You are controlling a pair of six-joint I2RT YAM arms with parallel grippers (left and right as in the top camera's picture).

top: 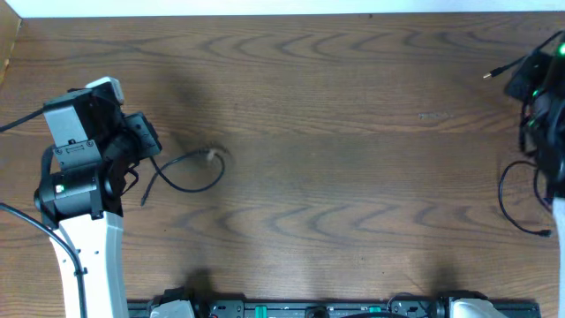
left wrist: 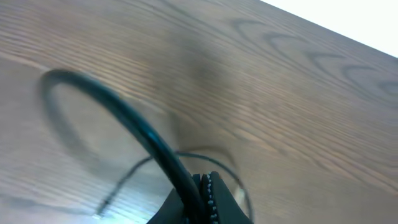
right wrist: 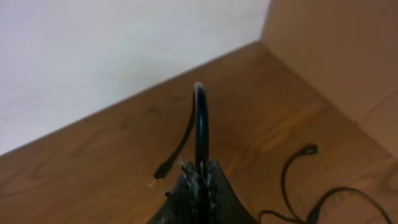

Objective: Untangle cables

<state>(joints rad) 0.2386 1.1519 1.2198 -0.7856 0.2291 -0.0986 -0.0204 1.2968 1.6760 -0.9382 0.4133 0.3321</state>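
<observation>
My right gripper moves down toward the bare wood beside the third loose cable next and releases its cable there, since that wood lies clear of cable pieces.
My left gripper (top: 146, 146) (left wrist: 203, 182) is shut on a thin black cable (left wrist: 127, 115) that arcs up and to the left from the jaws. The rest of that cable lies as a loose loop (top: 190, 175) on the table just right of the gripper, with a small light plug (top: 212, 156) at its end. My right gripper (top: 523, 81) (right wrist: 199, 169) is shut on another black cable (right wrist: 200, 118). This cable bends over above the jaws, and its plug end (right wrist: 163, 169) (top: 493, 73) hangs free. A third loose cable (top: 510, 201) (right wrist: 287, 177) lies by the right arm.
The wooden table (top: 353, 177) runs to a white wall along the far edge. A brown side board (right wrist: 336, 56) stands close to my right gripper at the table's corner. Thick black arm cables (top: 18, 216) hang by the left arm's base.
</observation>
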